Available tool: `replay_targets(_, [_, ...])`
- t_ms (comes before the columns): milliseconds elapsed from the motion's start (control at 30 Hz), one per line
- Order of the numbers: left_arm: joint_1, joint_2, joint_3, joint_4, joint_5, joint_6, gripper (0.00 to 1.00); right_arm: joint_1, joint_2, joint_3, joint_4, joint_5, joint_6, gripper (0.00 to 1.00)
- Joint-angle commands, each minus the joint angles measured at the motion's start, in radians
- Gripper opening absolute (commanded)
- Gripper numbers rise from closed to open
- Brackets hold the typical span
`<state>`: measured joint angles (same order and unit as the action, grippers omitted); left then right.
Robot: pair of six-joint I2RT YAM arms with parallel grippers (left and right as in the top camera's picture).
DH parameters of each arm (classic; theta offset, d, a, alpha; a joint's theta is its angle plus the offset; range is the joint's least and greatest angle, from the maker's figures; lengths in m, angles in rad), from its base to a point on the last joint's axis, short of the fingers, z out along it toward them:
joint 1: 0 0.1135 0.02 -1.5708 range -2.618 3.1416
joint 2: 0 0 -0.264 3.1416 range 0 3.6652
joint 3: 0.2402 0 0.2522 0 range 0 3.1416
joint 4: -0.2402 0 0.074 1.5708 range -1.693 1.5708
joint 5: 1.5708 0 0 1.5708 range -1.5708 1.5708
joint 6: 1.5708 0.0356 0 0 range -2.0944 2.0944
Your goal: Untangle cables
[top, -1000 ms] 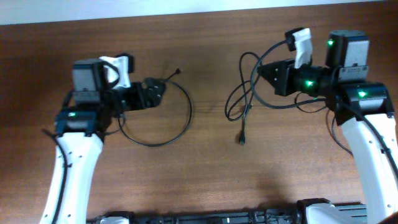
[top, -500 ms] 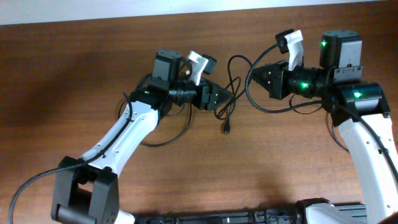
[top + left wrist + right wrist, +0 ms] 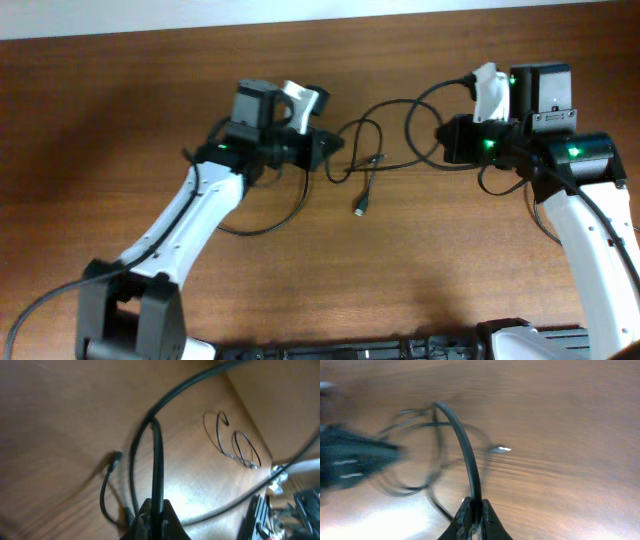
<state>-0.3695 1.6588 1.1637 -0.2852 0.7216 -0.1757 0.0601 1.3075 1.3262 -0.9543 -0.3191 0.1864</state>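
The right gripper needs to move down a little next and open to let go of the cable, since the bare tabletop is below the right gripper. The left gripper still holds the cable's loops.
Thin black cables hang looped between my two grippers, and one plug end (image 3: 358,209) dangles down toward the table. My left gripper (image 3: 331,152) is shut on a strand at the left of the tangle. In the left wrist view that cable (image 3: 158,455) runs straight up out of the left gripper (image 3: 156,510), and another plug (image 3: 115,456) lies to the left. My right gripper (image 3: 446,141) is shut on the cable at the right. In the right wrist view that strand (image 3: 465,445) arcs up from the right gripper (image 3: 475,510) toward blurred loops and a silvery plug tip (image 3: 503,449).
A separate black cable loop (image 3: 258,233) lies on the wooden table (image 3: 420,280) under my left arm. The white back wall edge (image 3: 150,20) runs along the top. The right arm's parts (image 3: 300,500) show at the right of the left wrist view.
My left arm swung from the table's left side to the middle and shut on a strand of the tangle. The right gripper drew back to the right, stretching the loops between the two.
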Motion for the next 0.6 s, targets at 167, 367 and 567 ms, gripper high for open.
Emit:
replay_targets(167, [0.615, -0.363, 0.006, 0.145, 0.599, -0.177, 0.00, 0.004, 0.170, 0.003, -0.117, 0.422, 0.108, 0.04])
replay_targets(367, [0.710, -0.362, 0.006, 0.029, 0.354, -0.283, 0.00, 0.004, 0.170, 0.003, -0.163, 0.563, 0.130, 0.04])
replay_targets(567, [0.542, -0.362, 0.006, 0.221, 0.657, -0.239, 0.00, 0.005, 0.170, 0.003, -0.023, -0.167, -0.198, 0.26])
